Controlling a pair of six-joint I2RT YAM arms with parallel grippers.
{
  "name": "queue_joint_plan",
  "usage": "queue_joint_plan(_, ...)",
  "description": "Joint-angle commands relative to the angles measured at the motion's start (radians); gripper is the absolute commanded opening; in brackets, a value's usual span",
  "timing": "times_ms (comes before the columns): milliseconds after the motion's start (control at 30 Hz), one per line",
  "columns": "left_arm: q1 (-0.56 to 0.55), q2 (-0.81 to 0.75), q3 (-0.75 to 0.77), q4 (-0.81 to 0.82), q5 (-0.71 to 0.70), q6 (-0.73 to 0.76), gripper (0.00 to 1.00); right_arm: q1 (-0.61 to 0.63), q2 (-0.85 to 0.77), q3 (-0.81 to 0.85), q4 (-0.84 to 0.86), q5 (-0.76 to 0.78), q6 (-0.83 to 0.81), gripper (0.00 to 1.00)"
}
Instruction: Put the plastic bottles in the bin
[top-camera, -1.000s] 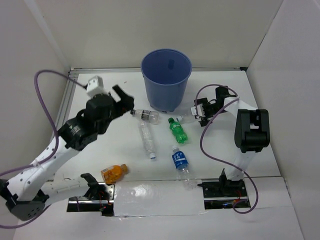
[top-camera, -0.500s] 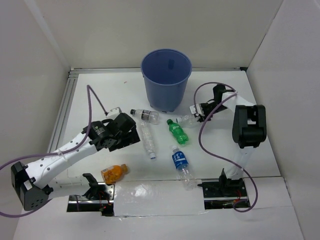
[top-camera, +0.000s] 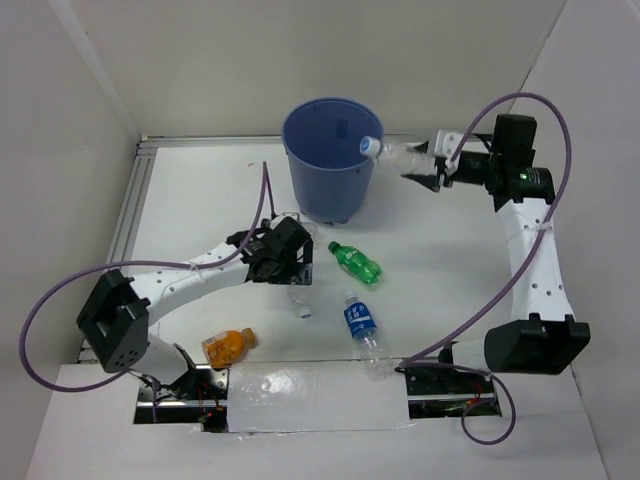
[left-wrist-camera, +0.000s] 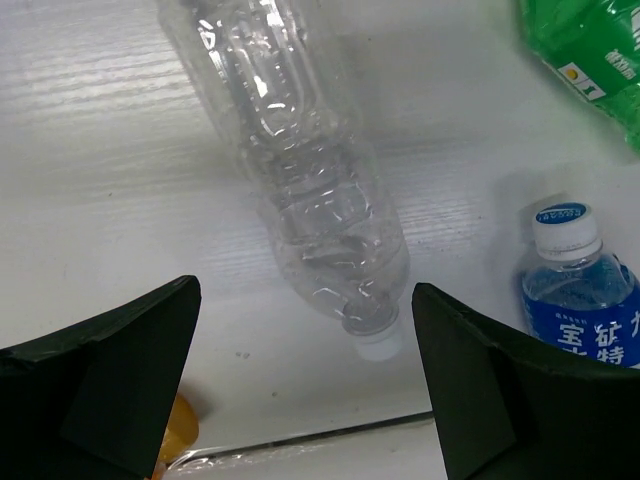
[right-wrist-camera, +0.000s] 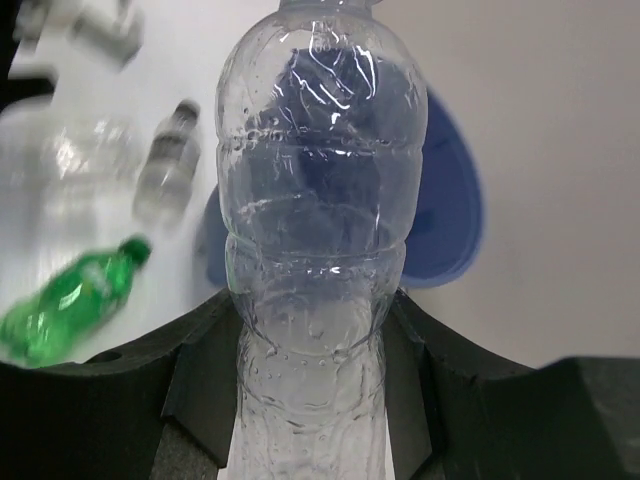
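Observation:
The blue bin's opening (top-camera: 328, 138) (right-wrist-camera: 436, 192) is to the left of my right gripper in the top view, so my right gripper should move outward to that opening next and release the bottle.
My right gripper (top-camera: 432, 166) is shut on a clear plastic bottle (top-camera: 398, 155) held in the air, its cap over the right rim of the blue bin (top-camera: 333, 150). The right wrist view has that bottle (right-wrist-camera: 315, 250) pinched between both fingers, the bin (right-wrist-camera: 450, 215) behind it. My left gripper (top-camera: 288, 262) hovers open over another clear bottle (left-wrist-camera: 310, 190) lying on the table, cap toward me, its fingers (left-wrist-camera: 110, 385) apart on either side. A green bottle (top-camera: 357, 261), a blue-labelled bottle (top-camera: 360, 322) and an orange bottle (top-camera: 227, 345) also lie on the table.
White walls enclose the table on three sides. A metal rail (top-camera: 130, 215) runs along the left edge. A further clear bottle (right-wrist-camera: 170, 165) lies near the bin's foot. Purple cables loop from both arms.
The right gripper closed on the clear bottle and lifted it from the table up to the bin's rim. The left arm swung down and right over the lying clear bottle.

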Motion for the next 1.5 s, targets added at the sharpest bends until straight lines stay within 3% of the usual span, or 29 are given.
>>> queue_joint_plan(0, 0.006, 0.034, 0.035, 0.103, 0.033, 0.054, 1.0, 0.065, 0.015, 0.03, 0.662, -0.041, 0.75, 0.19)
queue_joint_plan(67, 0.006, 0.044, 0.024, 0.137, 0.033, 0.054, 1.0, 0.119, 0.139, 0.16, 0.653, -0.007, 0.782, 0.24)
queue_joint_plan(100, 0.006, 0.044, 0.015, 0.149, 0.033, 0.054, 1.0, 0.145, 0.194, 0.317, 0.619, 0.008, 0.782, 0.26)
queue_joint_plan(200, 0.015, 0.054, -0.035, 0.214, 0.012, 0.063, 1.0, 0.239, 0.367, 0.484, 0.622, 0.063, 0.855, 0.3)
queue_joint_plan(300, 0.015, 0.063, -0.068, 0.257, -0.011, 0.054, 1.0, 0.303, 0.483, 0.519, 0.732, 0.128, 0.962, 0.37)
queue_joint_plan(400, 0.015, 0.098, -0.089, 0.277, -0.025, 0.043, 1.0, 0.322, 0.617, 0.64, 0.685, 0.119, 1.024, 0.47)
queue_joint_plan(467, 0.015, 0.118, -0.112, 0.277, -0.038, 0.034, 1.0, 0.322, 0.656, 0.685, 0.656, 0.119, 1.044, 0.69)
queue_joint_plan(567, 0.015, 0.145, -0.135, 0.31, -0.051, 0.025, 0.98, 0.322, 0.626, 0.617, 0.669, 0.163, 1.078, 1.0)
queue_joint_plan(600, 0.015, 0.146, -0.135, 0.324, -0.051, 0.035, 0.96, 0.313, 0.601, 0.607, 0.679, 0.18, 1.088, 1.0)
queue_joint_plan(667, 0.015, 0.159, -0.144, 0.359, -0.042, 0.048, 0.89, 0.287, 0.581, 0.607, 0.67, 0.238, 1.172, 1.0)
queue_joint_plan(700, 0.015, 0.17, -0.144, 0.36, -0.033, 0.058, 0.76, 0.273, 0.557, 0.598, 0.669, 0.258, 1.212, 1.0)
queue_joint_plan(867, 0.015, 0.167, -0.144, 0.392, -0.012, 0.081, 0.35, 0.159, 0.437, 0.494, 0.643, 0.194, 1.279, 1.0)
queue_joint_plan(933, 0.015, 0.129, -0.153, 0.392, -0.002, 0.091, 0.25, 0.109, 0.365, 0.426, 0.537, 0.168, 1.237, 0.87)
queue_joint_plan(967, 0.015, 0.106, -0.154, 0.378, -0.002, 0.091, 0.2, 0.09, 0.347, 0.408, 0.478, 0.134, 1.166, 0.73)
queue_joint_plan(1000, 0.015, 0.08, -0.154, 0.366, 0.007, 0.1, 0.11, 0.058, 0.33, 0.376, 0.4, 0.108, 1.092, 0.35)
queue_joint_plan(1033, -0.012, 0.013, -0.134, 0.355, 0.007, 0.121, 0.08, 0.046, 0.29, 0.356, 0.213, 0.09, 0.999, 0.22)
queue_joint_plan(1100, -0.035, -0.066, -0.099, 0.335, 0.037, 0.172, 0.04, 0.034, 0.239, 0.237, 0.031, 0.099, 0.681, 0.13)
queue_joint_plan(1133, -0.046, -0.103, -0.051, 0.335, 0.053, 0.193, 0.04, 0.034, 0.212, 0.175, -0.051, 0.126, 0.579, 0.16)
queue_joint_plan(1200, -0.057, -0.181, 0.016, 0.335, 0.088, 0.26, 0.02, 0.044, 0.114, -0.047, -0.127, 0.238, 0.443, 0.36)
queue_joint_plan(1233, -0.057, -0.193, 0.094, 0.358, 0.088, 0.284, 0.02, 0.059, 0.084, -0.122, -0.127, 0.266, 0.429, 0.62)
queue_joint_plan(1267, -0.057, -0.193, 0.136, 0.373, 0.088, 0.304, 0.02, 0.076, 0.025, -0.195, -0.084, 0.293, 0.429, 0.79)
queue_joint_plan(1333, -0.057, -0.175, 0.222, 0.405, 0.058, 0.371, 0.02, 0.107, -0.015, -0.371, -0.02, 0.375, 0.505, 1.0)
queue_joint_plan(1467, -0.037, -0.068, 0.421, 0.582, -0.042, 0.44, 0.09, 0.228, -0.011, -0.487, 0.073, 0.464, 0.64, 1.0)
